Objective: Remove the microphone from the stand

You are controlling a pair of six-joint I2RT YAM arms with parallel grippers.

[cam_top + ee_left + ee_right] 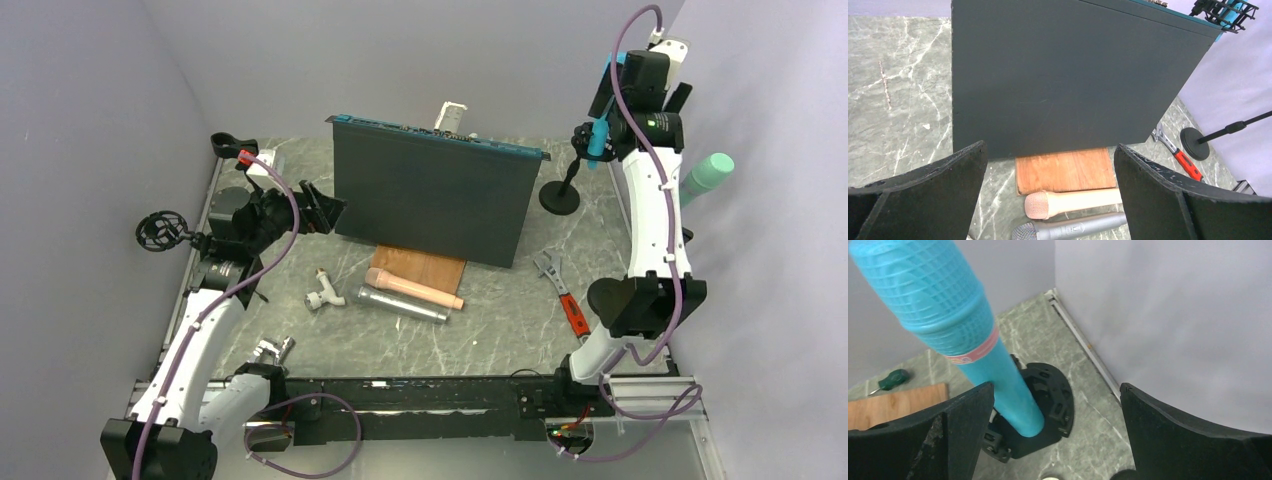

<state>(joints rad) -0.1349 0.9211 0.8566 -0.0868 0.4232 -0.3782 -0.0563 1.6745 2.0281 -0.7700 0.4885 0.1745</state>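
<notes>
My right gripper has the microphone slanting close to one finger, so next it will shift left in the top view and turn to center the microphone below its pink band (992, 372).
A light blue microphone (597, 138) stands tail-down in the black cradle of a mic stand, whose round base (560, 197) sits at the back right of the table. In the right wrist view the microphone (973, 340) slants from top left down into the cradle (1048, 400). My right gripper (1055, 387) is open around it, with the microphone's lower body close to the left finger (948, 430) and far from the right one. In the top view my right gripper (603, 105) is raised at the stand's head. My left gripper (325, 208) (1050, 146) is open and empty, facing a dark board (1073, 75).
The dark board (430, 190) hangs above mid-table. In front of it lie a wooden plate (423, 267), a pink microphone (413, 287) and a grey one (403, 303), with a white fitting (322, 295) left and a red-handled wrench (562, 292) right. A green microphone in a stand (706, 176) is at the right wall.
</notes>
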